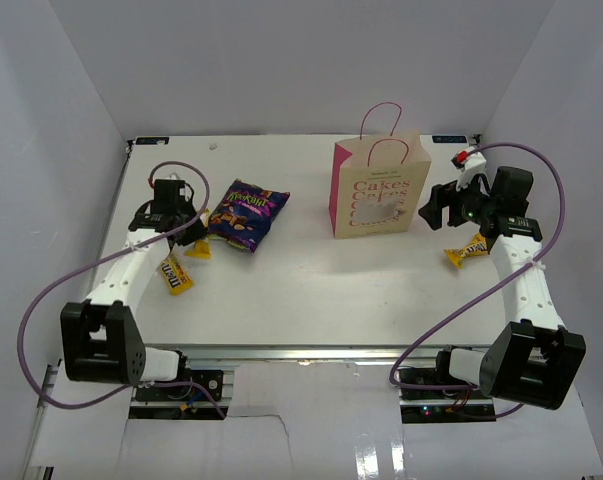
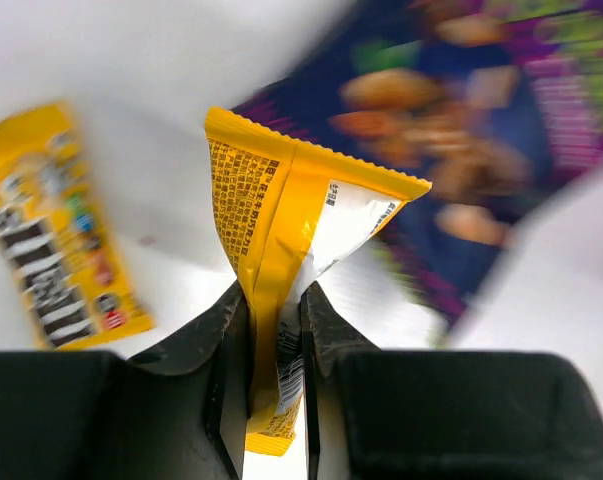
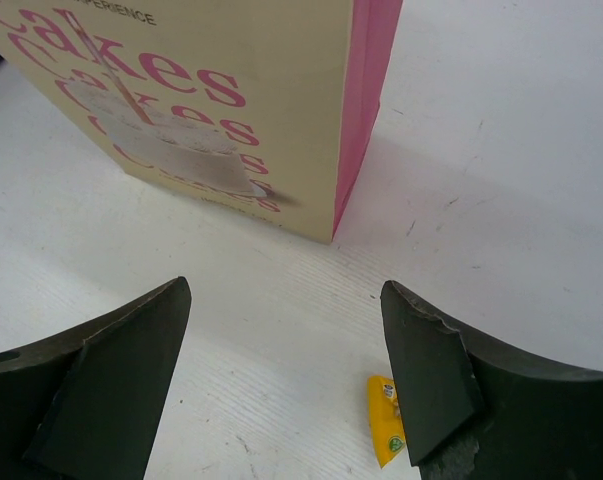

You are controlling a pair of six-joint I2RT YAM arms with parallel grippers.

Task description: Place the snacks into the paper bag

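Note:
The paper bag's sides are tall, so my left gripper should next carry the small yellow packet up and to the right in the top view, over the bag's open top.
In the left wrist view my left gripper is shut on a small yellow packet, pinching its lower half so the top stands out past the fingertips. From above, that gripper sits at the table's left, just left of the large purple-blue snack bag. A second yellow packet lies flat closer to the arm. The paper bag stands upright at centre right with pink "Cakes" lettering. My right gripper hangs open just right of the paper bag, nothing between its fingers. Another yellow packet lies under the right arm.
White walls enclose the table on three sides. The purple cables loop out from both arms. In the right wrist view a corner of the yellow packet shows beside the right finger, on bare white table in front of the bag's pink side panel.

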